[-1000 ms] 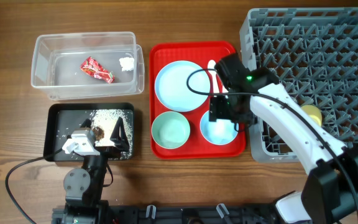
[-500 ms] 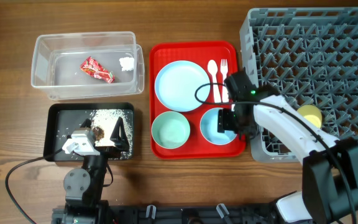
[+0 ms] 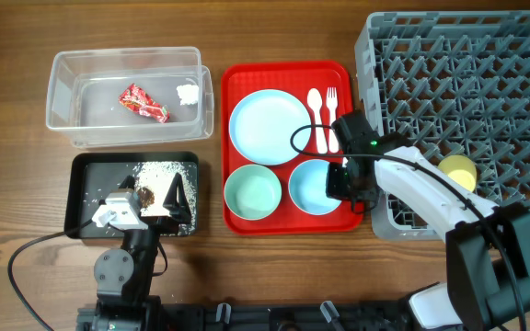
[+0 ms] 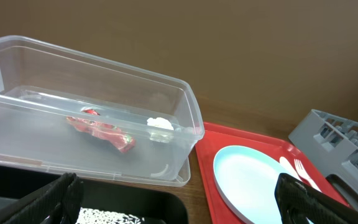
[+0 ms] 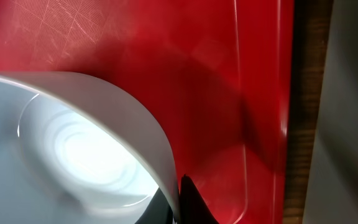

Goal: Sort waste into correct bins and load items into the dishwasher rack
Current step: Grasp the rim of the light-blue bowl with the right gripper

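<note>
My right gripper will next lift the bowl (image 3: 309, 188) outward over the side of the rack. Then it will tilt the bowl upright and let go of it at the empty far wires of the rack.
On the red serving tray (image 3: 237, 78) my right gripper (image 3: 341, 180) is shut on the right rim of the small pale blue bowl (image 3: 309, 188). The right wrist view shows that rim (image 5: 160, 155) pinched between the dark fingertips (image 5: 188, 202). Beside the pale blue bowl lie the pale blue plate (image 3: 267, 127), green bowl (image 3: 252, 191), white spoon (image 3: 316, 115) and fork (image 3: 332, 106). A yellow cup (image 3: 458, 169) sits in the grey dishwasher rack (image 3: 467, 92). The red wrapper (image 3: 144, 103) and tissue wad (image 3: 188, 94) lie in the clear tub (image 3: 127, 55). My left gripper (image 3: 141, 210) hangs open over the black tray (image 3: 86, 198), which holds rice (image 3: 159, 172).
The rack's near-left corner stands close to my right wrist, with a thin strip of wooden table (image 5: 300, 93) between it and the red tray (image 5: 216, 74). In the left wrist view the tub (image 4: 185, 118) lies ahead and the plate (image 4: 260, 180) to the right.
My right gripper came down from over the spoon to the pale blue bowl's right edge and closed on its rim; the pale blue bowl slid slightly left. The left arm has stayed still.
</note>
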`<state>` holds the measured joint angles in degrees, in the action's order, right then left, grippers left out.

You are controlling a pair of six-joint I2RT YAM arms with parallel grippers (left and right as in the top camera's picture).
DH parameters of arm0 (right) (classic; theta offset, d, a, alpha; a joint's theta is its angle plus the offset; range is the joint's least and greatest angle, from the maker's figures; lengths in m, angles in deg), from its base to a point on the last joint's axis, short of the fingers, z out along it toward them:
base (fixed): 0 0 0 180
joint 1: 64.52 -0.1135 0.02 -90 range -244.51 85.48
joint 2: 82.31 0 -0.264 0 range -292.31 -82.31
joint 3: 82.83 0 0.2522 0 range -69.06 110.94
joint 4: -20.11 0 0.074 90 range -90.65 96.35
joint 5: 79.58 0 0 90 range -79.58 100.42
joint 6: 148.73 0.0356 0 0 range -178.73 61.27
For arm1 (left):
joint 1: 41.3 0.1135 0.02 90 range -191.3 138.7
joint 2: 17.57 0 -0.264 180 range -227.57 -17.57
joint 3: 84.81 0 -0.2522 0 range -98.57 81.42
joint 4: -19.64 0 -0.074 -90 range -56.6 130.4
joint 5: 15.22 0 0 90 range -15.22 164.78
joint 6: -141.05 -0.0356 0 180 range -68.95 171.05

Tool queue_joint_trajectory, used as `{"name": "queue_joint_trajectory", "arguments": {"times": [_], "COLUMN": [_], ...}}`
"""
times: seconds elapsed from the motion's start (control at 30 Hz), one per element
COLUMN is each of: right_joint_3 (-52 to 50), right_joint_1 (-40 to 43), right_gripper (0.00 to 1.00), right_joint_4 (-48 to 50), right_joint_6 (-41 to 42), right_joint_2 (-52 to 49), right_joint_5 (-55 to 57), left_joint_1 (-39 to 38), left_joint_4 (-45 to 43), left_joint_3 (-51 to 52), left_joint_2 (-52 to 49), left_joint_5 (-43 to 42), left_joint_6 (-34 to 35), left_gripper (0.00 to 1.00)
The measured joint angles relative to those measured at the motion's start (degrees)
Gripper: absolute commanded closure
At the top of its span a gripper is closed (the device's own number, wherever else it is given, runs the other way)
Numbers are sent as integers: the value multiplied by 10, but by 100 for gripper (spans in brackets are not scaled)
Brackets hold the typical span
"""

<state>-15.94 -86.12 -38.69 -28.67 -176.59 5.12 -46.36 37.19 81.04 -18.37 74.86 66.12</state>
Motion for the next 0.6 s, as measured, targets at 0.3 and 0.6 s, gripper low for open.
{"name": "queue_joint_trajectory", "arguments": {"times": [0.3, 0.6], "right_joint_3": [33, 45], "right_joint_1": [0, 0], "right_gripper": [96, 95], "right_joint_4": [-50, -64], "right_joint_6": [15, 5], "right_joint_2": [47, 237], "right_joint_5": [17, 64], "left_joint_1": [0, 0], "left_joint_4": [0, 0], "left_joint_3": [0, 0], "left_joint_2": [0, 0], "left_joint_5": [0, 0], "left_joint_6": [0, 0], "left_gripper": [0, 0]}}
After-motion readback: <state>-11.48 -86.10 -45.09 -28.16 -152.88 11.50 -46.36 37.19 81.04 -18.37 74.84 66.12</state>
